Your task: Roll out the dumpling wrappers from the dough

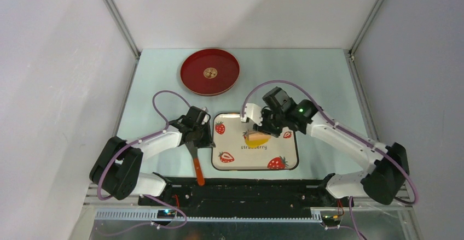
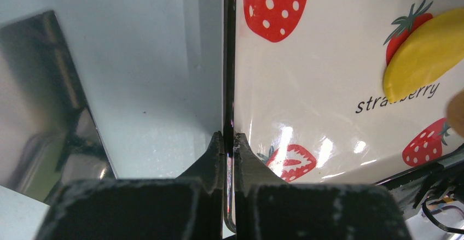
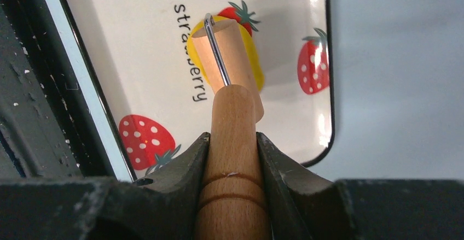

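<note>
My right gripper lifts, shifts to the right in the top view and lowers the roller (image 3: 236, 54) onto the tabletop beside the tray next, since the dough is flattened.
The dough (image 1: 258, 139) is a flattened bright yellow oval on the white strawberry tray (image 1: 247, 161). My right gripper (image 1: 264, 124) is shut on the wooden handle (image 3: 232, 158) of a small roller (image 3: 236, 54) that is above the dough (image 3: 256, 65). My left gripper (image 1: 199, 136) is shut on the tray's black left rim (image 2: 228, 87), fingertips pinching it (image 2: 228, 139). The dough's end shows in the left wrist view (image 2: 424, 54). No separate small yellow wrapper disc shows in any view.
A red round plate (image 1: 191, 78) with a small gold mark at its centre stands at the back. An orange-handled tool (image 1: 198, 171) lies just left of the tray under my left wrist; its metal blade (image 2: 49, 103) shows beside the fingers.
</note>
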### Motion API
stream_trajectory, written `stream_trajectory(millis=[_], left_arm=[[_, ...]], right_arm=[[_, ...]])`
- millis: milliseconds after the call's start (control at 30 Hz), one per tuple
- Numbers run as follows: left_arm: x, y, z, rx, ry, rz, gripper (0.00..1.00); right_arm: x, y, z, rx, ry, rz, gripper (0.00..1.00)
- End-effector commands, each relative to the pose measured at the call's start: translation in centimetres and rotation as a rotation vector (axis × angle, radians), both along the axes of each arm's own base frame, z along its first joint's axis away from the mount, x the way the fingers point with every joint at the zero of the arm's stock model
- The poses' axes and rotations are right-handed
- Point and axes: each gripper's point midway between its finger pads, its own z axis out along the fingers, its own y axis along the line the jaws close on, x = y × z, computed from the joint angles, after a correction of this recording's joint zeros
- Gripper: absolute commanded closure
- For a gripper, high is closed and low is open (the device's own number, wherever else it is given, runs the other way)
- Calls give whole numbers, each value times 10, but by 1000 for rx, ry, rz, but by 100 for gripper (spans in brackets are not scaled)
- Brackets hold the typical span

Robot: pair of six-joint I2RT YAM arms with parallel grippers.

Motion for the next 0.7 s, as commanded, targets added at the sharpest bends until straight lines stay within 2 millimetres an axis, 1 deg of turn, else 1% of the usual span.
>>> stream_trajectory(millis=[0,133,267,300,367,500,667], left_arm=[[-22,47,-31,213,83,14,100],[-23,47,-32,213,83,15,100],[-23,47,-32,214,83,14,100],[-23,47,-32,213,83,14,100],[-23,47,-31,213,83,14,100],[-23,47,-32,213,84,14,100],[-22,47,-31,214,81,15,100]], right_arm=[[14,36,16,50,-70,78,100],[15,50,3,8,-61,104,100],[19,56,-10,-37,-43,97,100],[20,55,-13,-54,-45,90,100],[24,52,-26,-110,-33,77,100],[24,43,-46,-182,11,58,100],[20,39,-59,-192,87,48,100]])
